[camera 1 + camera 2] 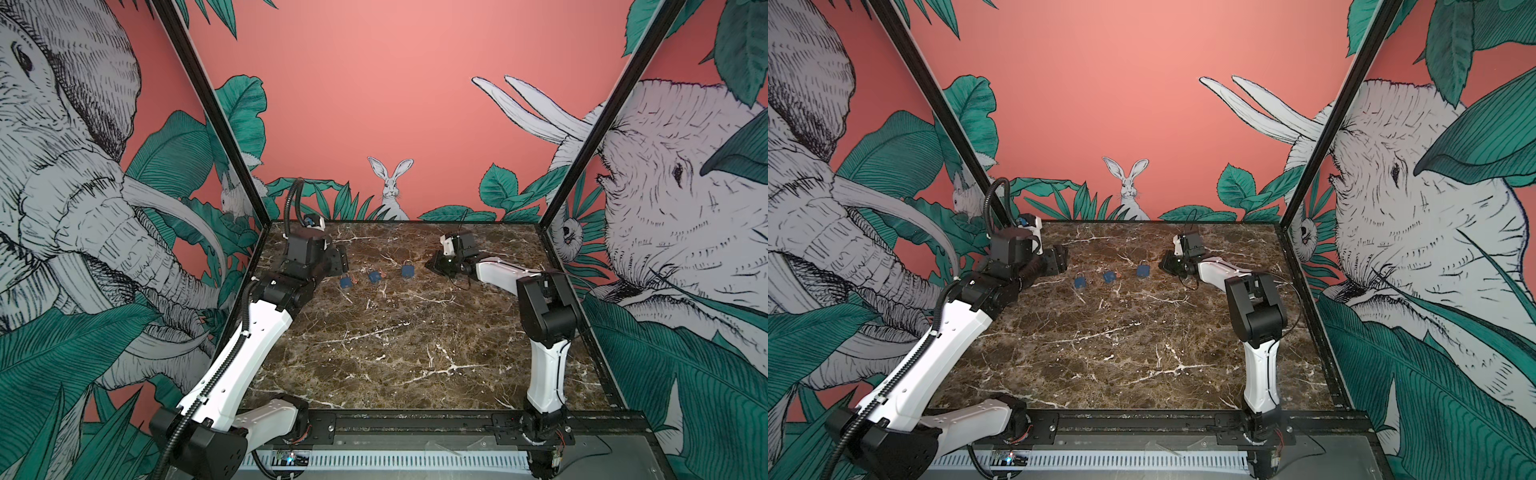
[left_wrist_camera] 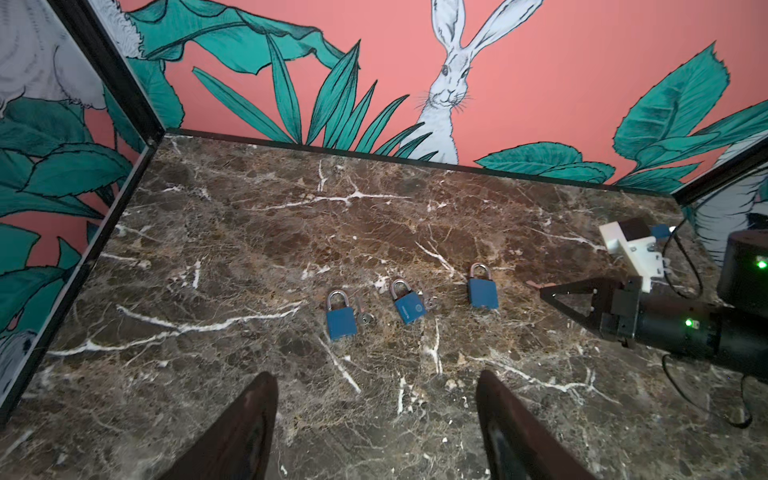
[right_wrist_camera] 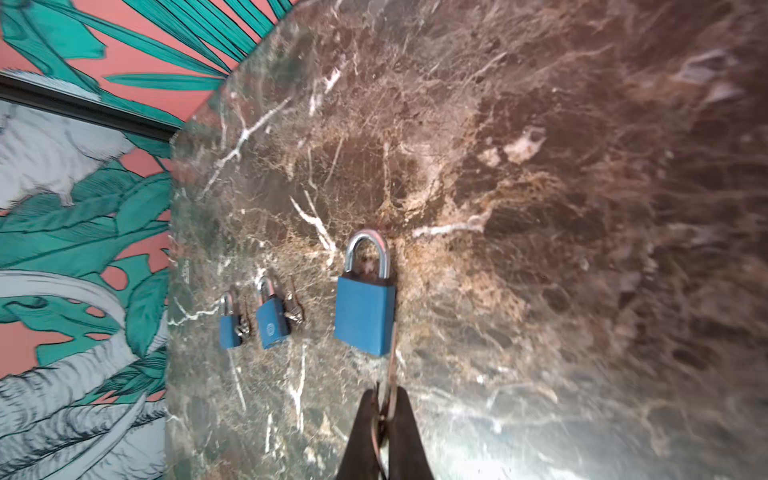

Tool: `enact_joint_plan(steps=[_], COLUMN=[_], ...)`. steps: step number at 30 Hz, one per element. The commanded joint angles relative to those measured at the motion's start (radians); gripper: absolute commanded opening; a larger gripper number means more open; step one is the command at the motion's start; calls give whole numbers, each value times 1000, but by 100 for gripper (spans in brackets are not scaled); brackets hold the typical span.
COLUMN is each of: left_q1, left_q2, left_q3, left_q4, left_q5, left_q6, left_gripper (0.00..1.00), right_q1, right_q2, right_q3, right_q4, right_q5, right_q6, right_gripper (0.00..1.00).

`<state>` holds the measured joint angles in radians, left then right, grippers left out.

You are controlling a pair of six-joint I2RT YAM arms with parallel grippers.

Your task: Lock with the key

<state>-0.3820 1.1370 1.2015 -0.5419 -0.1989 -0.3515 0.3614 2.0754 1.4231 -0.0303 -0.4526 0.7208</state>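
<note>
My right gripper should next lower the thin key point(image 3: 392, 374) toward the nearest padlock and let go of it on the bare marble point(image 3: 411, 299) beside it, as both other locks have keys beside them.
Three blue padlocks lie in a row on the marble table point(image 1: 374, 353): left point(image 1: 345, 282) point(image 2: 340, 318), middle point(image 1: 375, 276) point(image 2: 409, 305) and right point(image 1: 408, 271) point(image 3: 365, 313). My right gripper point(image 3: 384, 395) point(image 1: 428, 265) is shut on a thin key point(image 3: 392, 374). The blade points at the right padlock's lower corner; I cannot tell whether they touch. My left gripper point(image 2: 376, 380) point(image 1: 340, 262) is open and empty, just left of the left padlock. Loose keys lie beside the left padlock point(image 2: 365, 318) and the middle one point(image 2: 430, 300).
Mural-covered walls on black frame posts point(image 1: 216, 124) close in the table at the left, right and back. A black rail point(image 1: 415, 419) runs along the front edge, where both arms are mounted. A thin black cable point(image 2: 681, 257) loops off the right wrist.
</note>
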Motion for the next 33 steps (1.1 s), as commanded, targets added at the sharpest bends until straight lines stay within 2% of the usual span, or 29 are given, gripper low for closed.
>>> enact_joint_plan(steps=[1, 2, 3, 9, 16, 33], left_q1=[7, 8, 8, 8, 8, 7], left_q2=[-46, -52, -57, -72, -76, -67], left_q3=[-35, -41, -48, -79, -94, -94], left_q4=[-37, -40, -42, -56, -61, -79], left_q5=[-45, -49, -51, -67, -60, -78], left_q6=[8, 4, 1, -17, -38, -64], left_gripper=[76, 76, 82, 85, 95, 99], right_q1=[20, 26, 31, 52, 58, 59], right_q2=[49, 63, 78, 133, 150, 185], right_q3=[57, 72, 85, 123, 113, 101], right_q4=[-35, -39, -43, -52, -48, -27], right_q5=[50, 59, 67, 105, 137, 151], right_q6=[-20, -19, -20, -16, -12, -6], right_gripper=[0, 0, 0, 0, 0, 11])
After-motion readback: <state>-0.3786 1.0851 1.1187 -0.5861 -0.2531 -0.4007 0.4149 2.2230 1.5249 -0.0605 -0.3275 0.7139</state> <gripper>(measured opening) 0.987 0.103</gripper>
